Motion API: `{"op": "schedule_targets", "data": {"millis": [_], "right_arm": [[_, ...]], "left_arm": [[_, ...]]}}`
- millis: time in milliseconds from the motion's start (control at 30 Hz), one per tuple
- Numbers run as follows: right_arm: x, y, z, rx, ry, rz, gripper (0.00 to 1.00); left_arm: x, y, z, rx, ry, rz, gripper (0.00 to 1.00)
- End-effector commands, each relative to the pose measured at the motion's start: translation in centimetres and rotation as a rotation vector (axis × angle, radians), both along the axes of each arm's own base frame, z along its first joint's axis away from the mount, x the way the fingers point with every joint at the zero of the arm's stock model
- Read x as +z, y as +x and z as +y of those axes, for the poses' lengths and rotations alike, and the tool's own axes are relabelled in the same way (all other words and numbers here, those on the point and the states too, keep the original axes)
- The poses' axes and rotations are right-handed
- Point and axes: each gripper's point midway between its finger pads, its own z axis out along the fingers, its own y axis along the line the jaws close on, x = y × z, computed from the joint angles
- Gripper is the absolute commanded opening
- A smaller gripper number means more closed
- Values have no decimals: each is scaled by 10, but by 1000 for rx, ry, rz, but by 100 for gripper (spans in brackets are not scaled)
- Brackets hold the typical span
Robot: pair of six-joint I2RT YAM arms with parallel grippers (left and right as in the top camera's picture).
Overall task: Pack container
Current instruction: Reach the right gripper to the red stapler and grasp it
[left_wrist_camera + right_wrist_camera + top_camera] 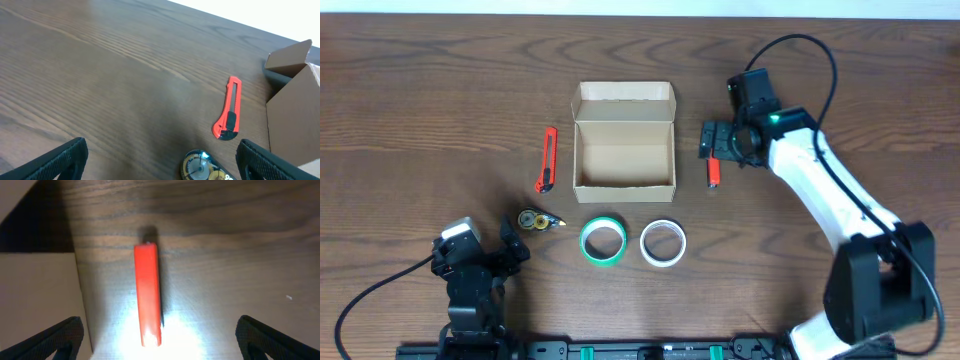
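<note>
I will next lower my right gripper to the small red stick-shaped object [713, 171] [148, 295] beside the box.
The container [624, 148] is an open tan cardboard box at the table's middle, lid flap folded back; it looks empty. Its wall shows in the right wrist view [37, 300] and in the left wrist view [295, 120]. A small red stick-shaped object [714, 174] lies just right of the box, also in the right wrist view [148, 297]. My right gripper [723, 143] hovers over it, open and empty, fingers either side [159, 340]. My left gripper [480, 262] is open and empty at the front left, above a small round yellow-black tape dispenser [538, 221], also in the left wrist view [205, 167].
A red utility knife [548, 159] lies left of the box, also in the left wrist view [230, 107]. A green tape roll [603, 241] and a white tape roll [663, 243] lie in front of the box.
</note>
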Motion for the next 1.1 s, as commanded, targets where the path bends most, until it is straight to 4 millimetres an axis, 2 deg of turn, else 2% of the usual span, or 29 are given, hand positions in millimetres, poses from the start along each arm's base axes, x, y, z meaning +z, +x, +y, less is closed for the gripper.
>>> {"op": "schedule_targets", "data": {"millis": [0,100,300,400,533,733,967,1067], "right_arm": [[-9,9,7,-17,14,1,99],[-25,11,9,-15,10,27,99],[-56,1,8,-6,-12,120,99],[-68,-2,12,53,-12,151,99],[-78,-6,20,148,8,175,91],[-86,-8,20,181,-2,193,88],[-99,-13,20,182,-2,232,76],[-105,-16,21,184,8,251,54]], "left_arm": [[-9,-1,4,18,14,16,96],[-9,-1,4,18,14,16,96],[-9,-1,4,18,14,16,95],[-9,-1,4,18,14,16,95],[-9,-1,4,18,14,16,95],[-9,-1,4,18,14,16,96],[-9,-1,4,18,14,16,95],[-9,-1,4,18,14,16,96]]}}
